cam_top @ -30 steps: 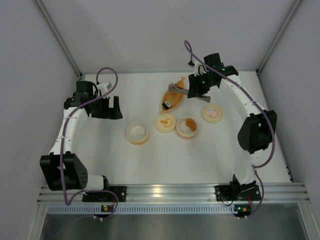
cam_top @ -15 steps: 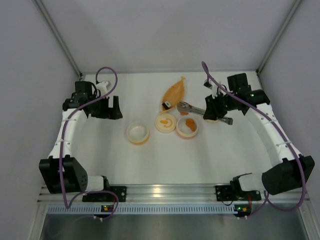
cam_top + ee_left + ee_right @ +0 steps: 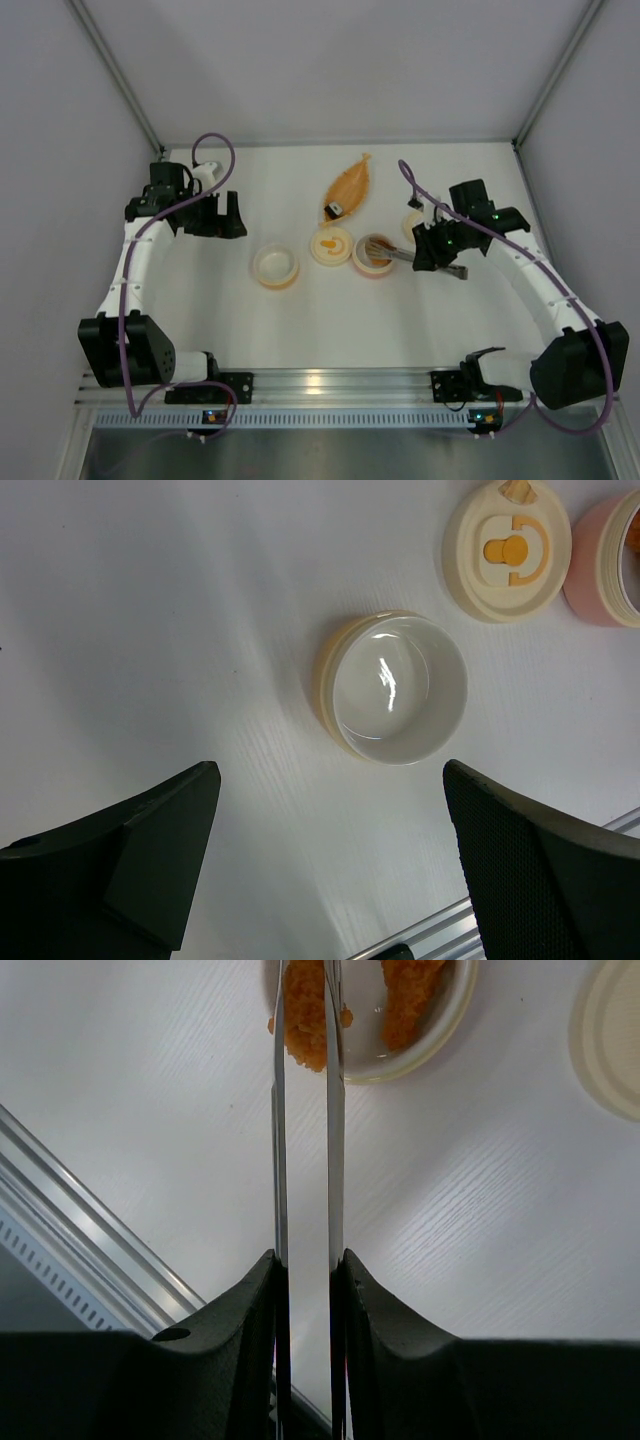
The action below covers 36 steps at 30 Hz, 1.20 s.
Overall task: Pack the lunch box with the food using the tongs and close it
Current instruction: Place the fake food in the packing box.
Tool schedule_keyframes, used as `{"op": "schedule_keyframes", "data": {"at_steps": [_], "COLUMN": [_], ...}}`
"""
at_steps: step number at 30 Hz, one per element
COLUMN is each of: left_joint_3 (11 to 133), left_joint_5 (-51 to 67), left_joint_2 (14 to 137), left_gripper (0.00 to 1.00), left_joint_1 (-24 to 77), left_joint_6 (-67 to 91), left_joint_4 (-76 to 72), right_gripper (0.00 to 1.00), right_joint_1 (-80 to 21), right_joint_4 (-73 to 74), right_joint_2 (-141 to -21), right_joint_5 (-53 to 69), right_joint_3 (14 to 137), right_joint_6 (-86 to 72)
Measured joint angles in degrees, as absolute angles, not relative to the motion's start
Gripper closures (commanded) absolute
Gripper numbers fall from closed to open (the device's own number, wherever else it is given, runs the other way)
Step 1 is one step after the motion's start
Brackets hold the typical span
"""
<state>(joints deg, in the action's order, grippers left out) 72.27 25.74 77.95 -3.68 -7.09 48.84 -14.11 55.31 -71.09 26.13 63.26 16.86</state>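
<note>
My right gripper shifts slightly outward next and brings the tong (image 3: 392, 250) ends fully over the inside of the pink bowl (image 3: 374, 266), because the orange lump still overlaps the bowl's rim.
My right gripper (image 3: 305, 1260) is shut on the grey metal tongs (image 3: 335, 1140), which reach ahead to the pink lunch box bowl (image 3: 445, 1030). An orange lump of food (image 3: 305, 1030) sits between the tong tips above the bowl's rim, and another orange piece (image 3: 410, 995) lies inside. From above, the right gripper (image 3: 432, 254) points the tongs (image 3: 392, 250) left over that bowl (image 3: 374, 266). A tiny black block (image 3: 335, 209) rests on the orange leaf-shaped tray (image 3: 352, 183). My left gripper (image 3: 215, 216) stands open at the far left, holding nothing.
An empty cream bowl (image 3: 400, 685) lies ahead of the left gripper (image 3: 330, 825), with a cream lid with an orange handle (image 3: 507, 550) beyond it. Another cream lid (image 3: 612, 1040) lies right of the pink bowl. The table's aluminium rail (image 3: 340, 380) runs along the near edge.
The right arm has swung the tongs from the leaf-shaped tray toward me and down to the pink bowl, carrying an orange lump. The left arm has not moved.
</note>
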Motion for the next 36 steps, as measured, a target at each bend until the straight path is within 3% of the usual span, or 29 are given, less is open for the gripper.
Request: {"op": "schedule_keyframes", "data": {"at_steps": [20,26,31,36], "left_joint_3": [72.3,72.3,72.3,72.3], "left_joint_5": [25.6,25.6,25.6,25.6], "left_joint_2": [78.0,78.0,78.0,78.0], "left_gripper": [0.02,0.02,0.02,0.02], "left_joint_1": [-3.7,-3.7,-3.7,-3.7], "left_joint_6": [-7.2,-7.2,-7.2,-7.2], "left_joint_4": [48.9,48.8,48.8,48.8], "right_gripper": [0.98,0.78,0.55,0.50], "right_joint_1": [-14.1,-14.3,-14.5,-14.5], "right_joint_4": [49.3,49.3,49.3,49.2], "right_joint_2": [-75.4,-75.5,-75.6,-75.7], "right_joint_5": [25.1,25.2,25.2,25.6], "right_joint_3": [62.6,62.6,62.6,62.3], "right_joint_6": [15.4,15.3,15.1,15.2]}}
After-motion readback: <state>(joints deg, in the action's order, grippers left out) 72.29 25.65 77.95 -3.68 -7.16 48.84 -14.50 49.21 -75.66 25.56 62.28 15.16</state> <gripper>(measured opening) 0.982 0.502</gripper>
